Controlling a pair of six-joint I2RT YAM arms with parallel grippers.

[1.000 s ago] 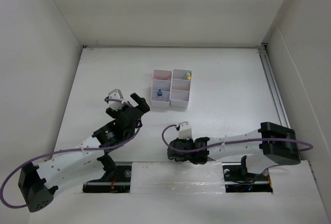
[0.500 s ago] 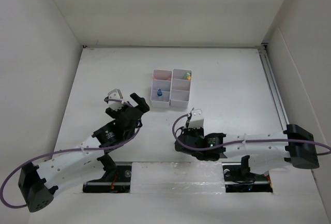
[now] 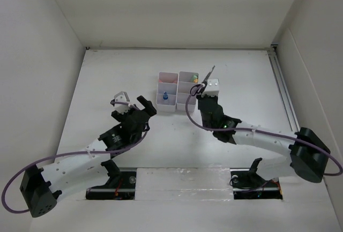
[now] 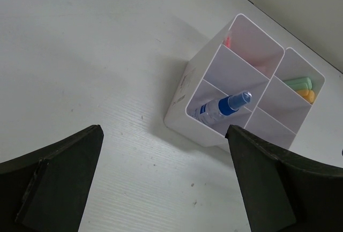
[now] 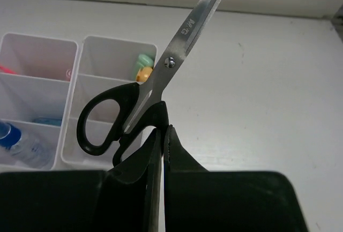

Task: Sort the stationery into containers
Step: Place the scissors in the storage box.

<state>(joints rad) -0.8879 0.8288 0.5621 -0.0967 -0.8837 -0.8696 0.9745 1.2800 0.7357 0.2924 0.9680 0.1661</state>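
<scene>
I should lower my right gripper to the left in the top view, over the organizer's near section beside the bottle [image 3: 185, 102], since it's empty, and release the scissors [image 3: 207, 76].
My right gripper [image 5: 164, 127] is shut on the black-handled scissors [image 5: 161, 82], gripping one handle loop; the blades point up and away. In the top view the right gripper [image 3: 204, 88] holds the scissors [image 3: 207, 76] just right of the white organizer [image 3: 177, 103]. The organizer [image 4: 185, 95] holds a blue-capped bottle [image 4: 221, 106] in a near left cell, a pink pen [image 4: 226, 40] in the far left cell, and a green marker [image 5: 143, 61] with a yellow-orange item [image 5: 143, 73] in the far right cell. My left gripper [image 3: 128, 100] is open and empty, left of the organizer.
White walls enclose the table on three sides. A metal rail [image 3: 284, 92] runs along the right edge. Purple cables [image 3: 187, 114] loop off both arms.
My right arm has swung from the near edge of the table up to the organizer's right side, carrying the scissors. The left arm has barely moved.
</scene>
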